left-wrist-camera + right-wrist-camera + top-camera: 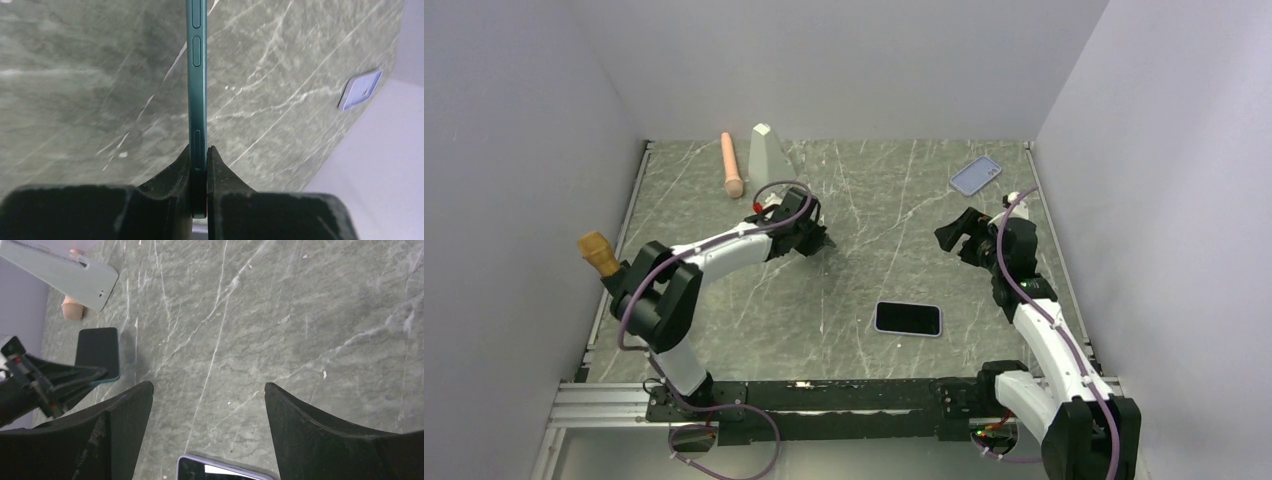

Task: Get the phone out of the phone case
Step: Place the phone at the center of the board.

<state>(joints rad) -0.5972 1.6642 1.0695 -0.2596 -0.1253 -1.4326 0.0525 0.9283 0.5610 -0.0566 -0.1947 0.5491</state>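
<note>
My left gripper moves the teal phone outward and down, toward the right in the top view, onto the table's empty back middle next.
My left gripper (812,238) (200,148) is shut on the bottom end of a thin teal phone (196,75), held edge-on above the table; its dark face (98,351) shows in the right wrist view. A second phone (908,318) (220,471) lies screen up in a lilac case at the front middle. My right gripper (952,238) (207,386) hovers open above the table just beyond that phone, with nothing between its fingers. A lilac phone case (976,175) (361,89) lies flat at the back right corner.
A pale grey case-like piece (764,150) (65,271) leans upright at the back left, beside a pink cylinder (732,165). A tan object (597,253) sits at the left edge by the left arm. Grey walls close in the table on three sides.
</note>
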